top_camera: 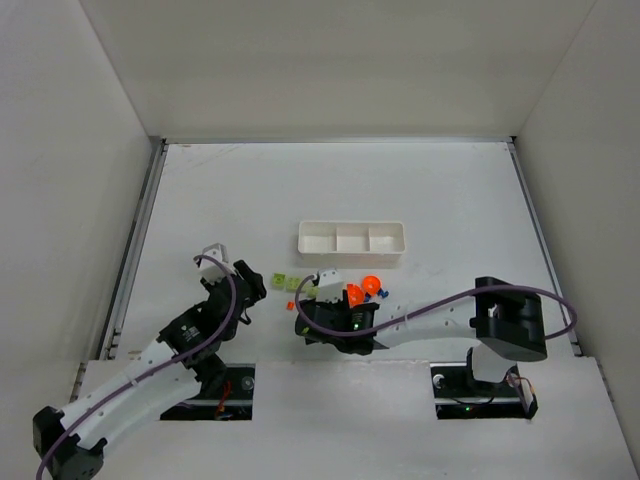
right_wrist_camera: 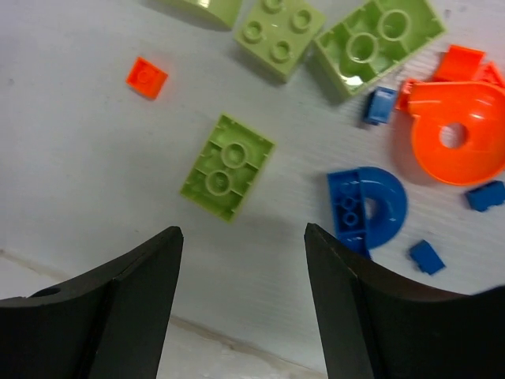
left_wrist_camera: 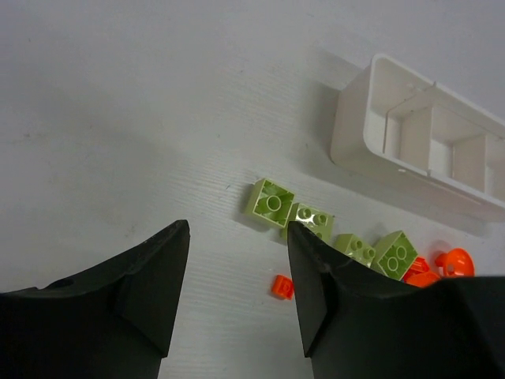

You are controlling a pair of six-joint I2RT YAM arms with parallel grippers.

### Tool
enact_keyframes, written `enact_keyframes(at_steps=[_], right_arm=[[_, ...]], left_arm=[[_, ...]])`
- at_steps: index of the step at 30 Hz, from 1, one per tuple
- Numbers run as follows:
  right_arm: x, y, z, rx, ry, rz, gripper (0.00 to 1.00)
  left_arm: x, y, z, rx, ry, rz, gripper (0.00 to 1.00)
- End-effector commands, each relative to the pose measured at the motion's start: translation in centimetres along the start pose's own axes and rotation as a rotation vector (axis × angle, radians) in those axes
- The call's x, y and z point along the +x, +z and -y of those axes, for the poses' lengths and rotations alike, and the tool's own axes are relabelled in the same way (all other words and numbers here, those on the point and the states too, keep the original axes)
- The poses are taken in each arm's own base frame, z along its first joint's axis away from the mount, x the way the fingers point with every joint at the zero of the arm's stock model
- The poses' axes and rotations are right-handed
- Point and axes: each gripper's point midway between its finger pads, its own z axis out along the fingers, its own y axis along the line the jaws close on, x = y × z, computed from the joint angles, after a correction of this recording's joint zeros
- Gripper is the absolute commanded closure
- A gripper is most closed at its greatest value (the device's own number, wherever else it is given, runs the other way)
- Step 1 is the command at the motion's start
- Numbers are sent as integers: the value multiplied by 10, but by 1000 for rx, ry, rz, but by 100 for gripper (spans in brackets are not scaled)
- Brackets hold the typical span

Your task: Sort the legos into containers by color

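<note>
The upside-down lime-green lego is just beyond my open fingers, so my right gripper should move outward and down next, straddle it and close.
The legos lie loose on the table in front of the white tray of containers (top_camera: 350, 240), which looks empty from above. In the left wrist view, lime-green bricks (left_wrist_camera: 270, 202) sit in a row toward the tray (left_wrist_camera: 418, 142). A tiny orange brick (left_wrist_camera: 282, 287) lies beside the right finger. My left gripper (left_wrist_camera: 237, 229) is open with nothing between its fingers. In the right wrist view my right gripper (right_wrist_camera: 243, 230) is open over bare table. Just beyond it are a green brick (right_wrist_camera: 227, 166), a blue arch (right_wrist_camera: 367, 207) and an orange round piece (right_wrist_camera: 458, 130).
Both grippers (top_camera: 252, 288) (top_camera: 312, 300) hang close together over the lego pile (top_camera: 290, 283), left of centre. White walls enclose the table on three sides. The table's near edge shows below the right fingers (right_wrist_camera: 205, 335).
</note>
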Motion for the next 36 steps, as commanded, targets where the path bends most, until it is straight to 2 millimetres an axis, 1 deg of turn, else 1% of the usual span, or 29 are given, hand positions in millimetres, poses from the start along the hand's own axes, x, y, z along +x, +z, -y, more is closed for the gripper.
enact_keyframes(at_steps=[1, 6, 7, 14, 18, 20, 22, 24, 26, 28, 30, 33, 36], right_arm=[[-33, 0, -39, -118, 94, 68, 31], [-42, 20, -28, -88, 138, 78, 31], [-41, 24, -27, -87, 139, 71, 31], [-38, 42, -14, -41, 151, 52, 40], [-35, 45, -13, -29, 144, 42, 53], [-35, 44, -11, -29, 146, 42, 67], [-40, 36, -8, -39, 157, 55, 76], [-51, 22, -8, -65, 169, 80, 78], [-66, 6, -8, -104, 184, 114, 78], [-86, -7, -2, -136, 208, 150, 78], [-101, -15, 7, -150, 227, 181, 78], [-134, -20, 42, -117, 270, 257, 78], [-170, -22, 91, -46, 339, 348, 78]], left_arm=[[10, 4, -5, -30, -16, -29, 49], [14, 11, -2, -45, 5, -51, 44], [15, 12, 0, -42, 7, -57, 44], [27, 20, 9, -17, 17, -107, 44], [34, 25, 12, -20, 53, -137, 44], [38, 27, 15, -20, 74, -153, 44], [41, 29, 16, -27, 100, -167, 44], [44, 30, 17, -38, 122, -175, 43], [45, 33, 17, -48, 142, -179, 40], [45, 36, 21, -44, 157, -180, 35], [45, 38, 25, -34, 160, -180, 33], [47, 42, 33, -19, 172, -181, 32], [48, 47, 38, -16, 188, -183, 34]])
